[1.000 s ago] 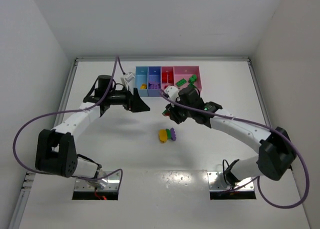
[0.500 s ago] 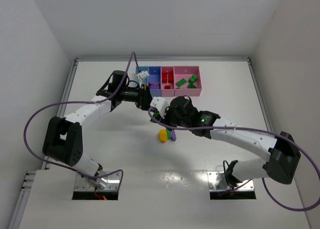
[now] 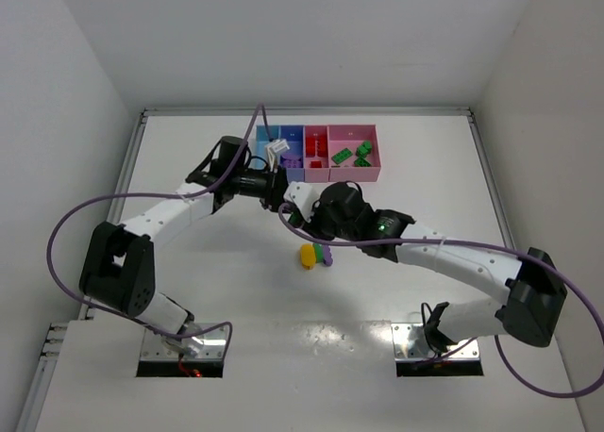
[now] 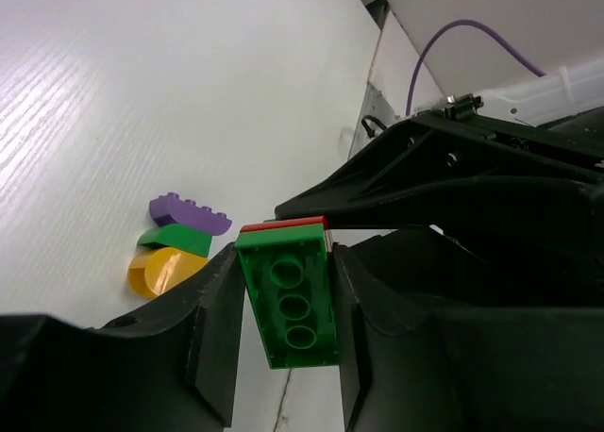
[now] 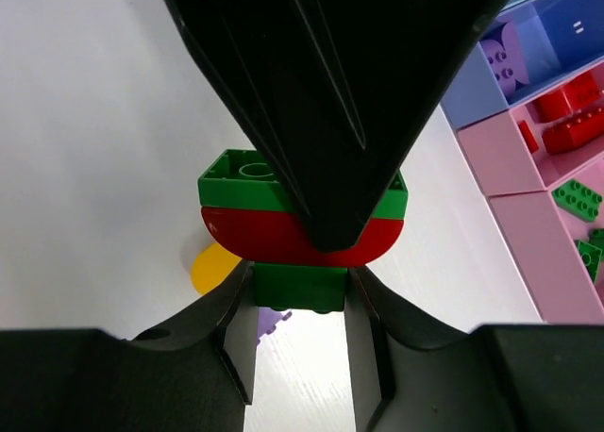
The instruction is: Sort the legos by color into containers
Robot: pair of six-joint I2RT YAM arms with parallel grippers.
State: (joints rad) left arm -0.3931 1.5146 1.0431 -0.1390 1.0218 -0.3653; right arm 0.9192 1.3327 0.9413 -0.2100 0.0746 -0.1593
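My right gripper moves over the pink bin's green legos next, releasing its small green brick, as they lie outward and right in the top view.
A lego clump hangs in the air between my two grippers: a large green brick (image 4: 288, 305), a red half-round piece (image 5: 302, 236) and a small green brick (image 5: 300, 286). My left gripper (image 4: 283, 255) is shut on the large green brick, and my right gripper (image 5: 300, 276) is shut on the small green one. In the top view the left gripper (image 3: 281, 189) and right gripper (image 3: 304, 208) meet tip to tip and hide the clump. A yellow, green and purple clump (image 3: 317, 255) lies on the table below. The containers (image 3: 318, 154) hold purple, red and green legos.
The row of bins sits at the table's far edge, just behind both grippers, and the left arm (image 3: 179, 206) covers part of the light blue bin. The purple cables (image 3: 57, 262) loop over the table's left and right sides.
The left gripper swung right to meet the right gripper and shut on the large green brick. Earlier the right arm carried the clump left, away from the bins.
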